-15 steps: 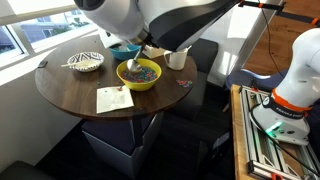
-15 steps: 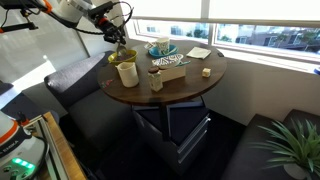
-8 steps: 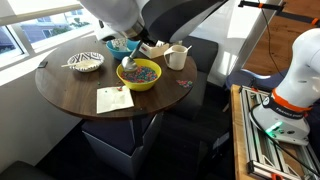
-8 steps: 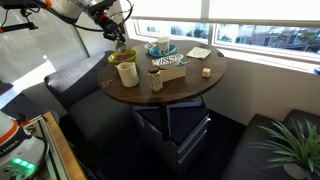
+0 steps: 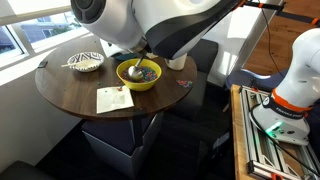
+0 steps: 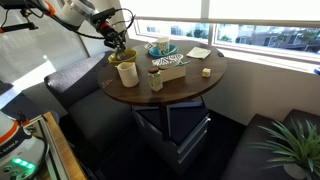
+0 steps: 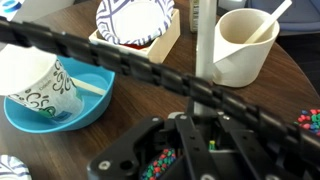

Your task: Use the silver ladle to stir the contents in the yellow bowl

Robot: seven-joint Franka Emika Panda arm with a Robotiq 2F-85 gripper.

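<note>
The yellow bowl is below my gripper, so my gripper will next lower the silver ladle toward the multicoloured pieces in the yellow bowl [image 5: 140, 86] [image 7: 159, 164] and release it there.
The yellow bowl [image 5: 140, 86] stands on the round wooden table, near its far edge. It holds the contents [image 5: 148, 72], tiny multicoloured pieces. The silver ladle [image 5: 133, 70] has its scoop down in the bowl among the pieces. In the wrist view its thin handle [image 7: 203, 40] rises straight up from my gripper [image 7: 195, 142], which is shut on it above the pieces [image 7: 160, 165]. In an exterior view my gripper [image 6: 120, 42] hangs right over the yellow bowl [image 6: 116, 58]. The arm hides the gripper in the view from the table's other side.
A patterned bowl with a pale utensil [image 5: 86, 62] and a white napkin [image 5: 113, 99] lie on the table [image 5: 70, 95]. Close by are a cream cup [image 7: 243, 50], a blue bowl holding a paper cup [image 7: 85, 105], a boxed patterned bowl [image 7: 135, 20] and a small jar [image 6: 156, 79].
The ladle scoop has moved down a little inside the yellow bowl. The arm has come down with it. The other objects have not moved.
</note>
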